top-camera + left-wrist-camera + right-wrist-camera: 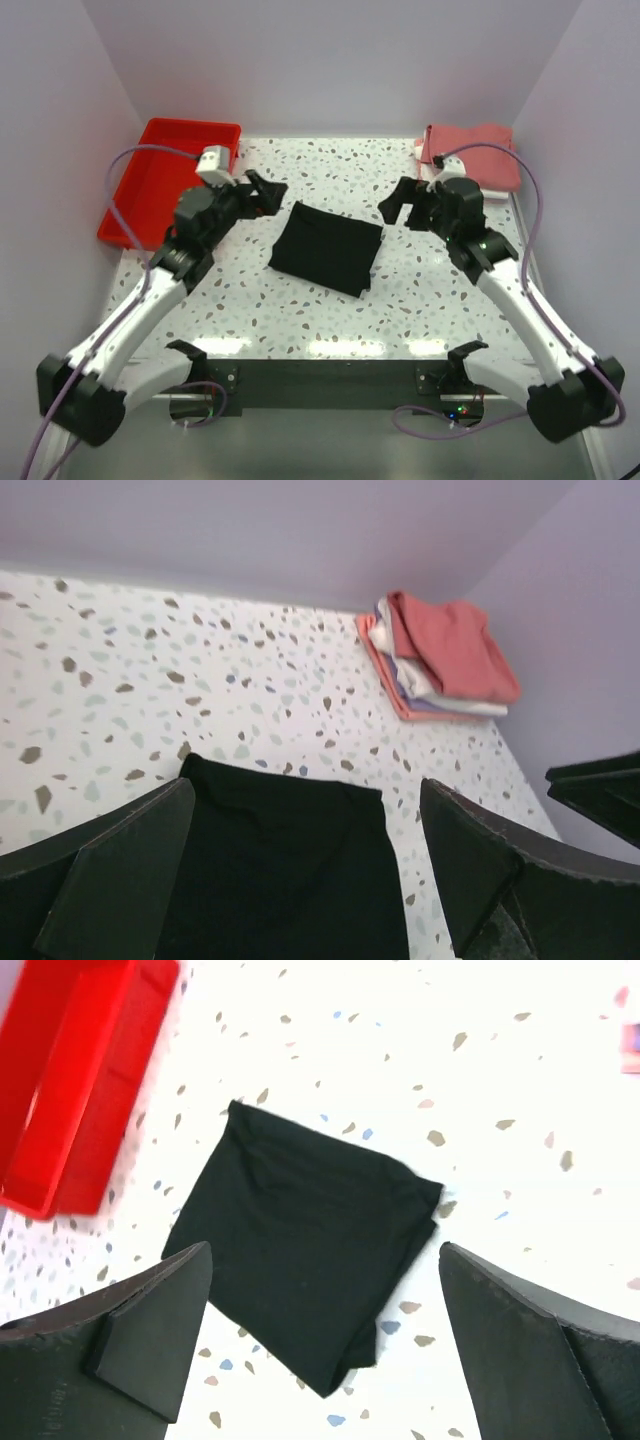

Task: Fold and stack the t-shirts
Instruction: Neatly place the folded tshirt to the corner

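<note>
The right gripper moves down, fingers open, and to the left in the top view to the black shirt's edge facing the stack (373,258) (390,1285) next.
A black t-shirt (327,247) lies folded into a rough square on the speckled table (400,300), between my two arms. It also shows as the black t-shirt (285,865) under the left wrist camera and the black t-shirt (305,1235) under the right one. A stack of folded t-shirts (478,158), salmon-red on top with white below, sits at the back right corner; the same stack (440,655) shows in the left wrist view. My left gripper (268,192) hovers open just left of the black shirt, holding nothing. My right gripper (400,205) hovers open just right of it, also holding nothing.
A red plastic tray (170,180) stands at the back left, also the red tray (70,1080) in the right wrist view. Pale walls close in the table at the back and both sides.
</note>
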You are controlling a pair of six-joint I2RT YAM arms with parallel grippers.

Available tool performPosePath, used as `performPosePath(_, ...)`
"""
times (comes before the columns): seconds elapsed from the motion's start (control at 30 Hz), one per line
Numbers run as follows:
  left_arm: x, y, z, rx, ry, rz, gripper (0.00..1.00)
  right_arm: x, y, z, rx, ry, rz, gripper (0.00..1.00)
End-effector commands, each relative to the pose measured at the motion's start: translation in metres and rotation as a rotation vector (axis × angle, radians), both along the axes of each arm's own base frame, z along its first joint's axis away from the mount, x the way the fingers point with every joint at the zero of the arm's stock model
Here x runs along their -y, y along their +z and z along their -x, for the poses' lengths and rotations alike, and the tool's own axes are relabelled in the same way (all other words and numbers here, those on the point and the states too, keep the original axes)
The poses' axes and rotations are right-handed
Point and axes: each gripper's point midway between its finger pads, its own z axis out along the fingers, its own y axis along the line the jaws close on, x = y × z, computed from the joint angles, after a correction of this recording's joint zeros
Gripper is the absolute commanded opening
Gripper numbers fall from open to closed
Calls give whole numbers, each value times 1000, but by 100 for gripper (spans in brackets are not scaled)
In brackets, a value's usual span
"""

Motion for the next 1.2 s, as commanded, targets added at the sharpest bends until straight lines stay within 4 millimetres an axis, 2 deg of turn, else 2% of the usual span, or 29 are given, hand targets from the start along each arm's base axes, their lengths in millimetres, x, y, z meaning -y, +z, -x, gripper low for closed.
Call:
performPosePath(0.0, -53, -16, 31, -43, 208, -4, 100, 36, -24, 20, -33, -165, 43, 99)
performPosePath(0.03, -68, -16, 36, -49, 287, 26, 100, 39, -18, 27, -6, -176, 19, 99)
performPosePath(0.07, -77, -18, 43, -54, 325, 35, 100, 40, -34, 35, -32, -176, 21, 99)
performPosePath(0.1, -88, -23, 56, -64, 362, 42, 100, 40, -39, 39, -38, -170, 11, 99)
performPosePath(0.13, -98, -26, 60, -66, 408, 44, 100, 34, -43, 44, -54, -140, -14, 99)
performPosePath(0.2, -106, -26, 71, -62, 432, 60, 100, 28, -57, 52, -86, -102, -26, 99)
performPosePath(0.23, -110, -33, 76, -88, 440, 49, 100, 25, -63, 54, -104, -84, -28, 99)
performPosePath(0.43, -110, -55, 89, -177, 426, 20, 100, 1, -99, 56, -244, -28, -98, 99)
performPosePath(0.5, -110, -63, 91, -198, 422, 0, 100, -11, -113, 53, -263, -15, -134, 98)
performPosePath(0.57, -108, -61, 91, -200, 408, 0, 100, -29, -116, 52, -270, 19, -157, 97)
performPosePath(0.6, -107, -57, 91, -192, 401, 0, 100, -28, -127, 48, -292, -14, -118, 97)
performPosePath(0.7, -110, -57, 93, -183, 413, -3, 100, -30, -135, 38, -288, -55, -47, 97)
performPosePath(0.87, -116, -60, 98, -185, 433, -1, 100, -35, -153, 24, -316, -135, -76, 93)
performPosePath(1.07, -117, -52, 99, -166, 436, 6, 100, -48, -171, 6, -354, -131, -44, 83)
performPosePath(1.17, -118, -61, 98, -173, 446, 4, 100, -57, -177, 1, -361, -118, -53, 78)
